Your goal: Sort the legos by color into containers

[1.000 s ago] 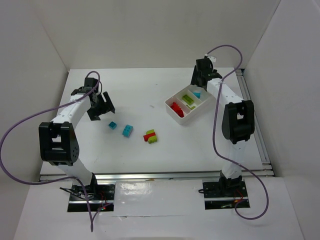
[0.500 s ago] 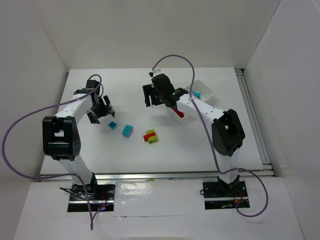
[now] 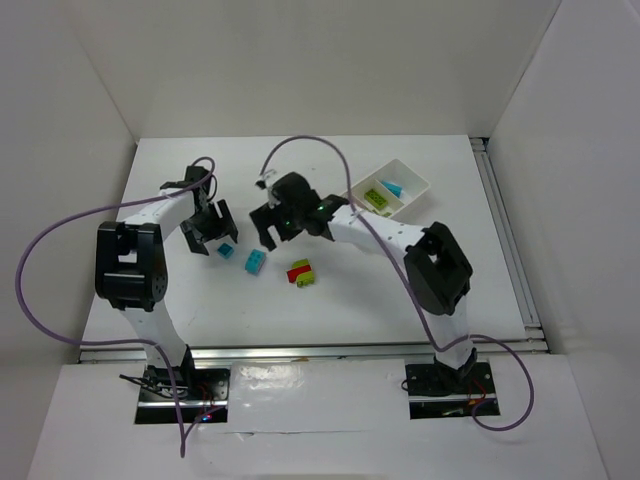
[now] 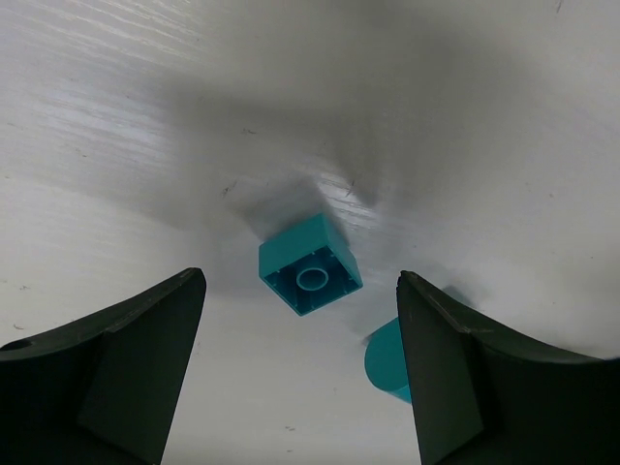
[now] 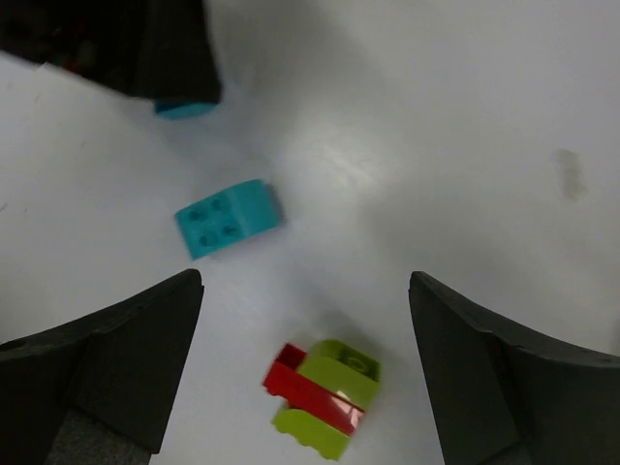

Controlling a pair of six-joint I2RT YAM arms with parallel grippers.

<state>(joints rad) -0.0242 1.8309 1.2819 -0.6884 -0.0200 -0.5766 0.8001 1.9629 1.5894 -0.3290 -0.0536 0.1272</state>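
I should next move my right gripper back, turn it a little and lower it around the ends of the rounded cyan lego, because the lego is crooked and off-center in the right wrist view.
A small cyan lego [image 4: 310, 266] lies underside up on the table, just ahead of my open left gripper [image 4: 300, 295], which hangs over it without touching. From above, that lego [image 3: 227, 250] sits at the tip of the left gripper [image 3: 212, 232]. A second cyan lego [image 3: 256, 262] [image 5: 228, 218] lies to its right. A cluster of one red and two lime green legos [image 3: 301, 273] [image 5: 322, 397] sits between the fingers of my open, empty right gripper [image 5: 305, 286] [image 3: 274, 226], below them. The white tray [image 3: 415, 180] holds a green lego [image 3: 378, 197] and a cyan one [image 3: 393, 187].
White walls close in the table on the left, back and right. The right arm stretches across the near left end of the tray and hides it. The left gripper's dark body [image 5: 145, 48] shows at the top left of the right wrist view.
My right arm swung from the tray leftward to the middle of the table, and its jaws opened wide. My left gripper crept a little closer to the small cyan lego.
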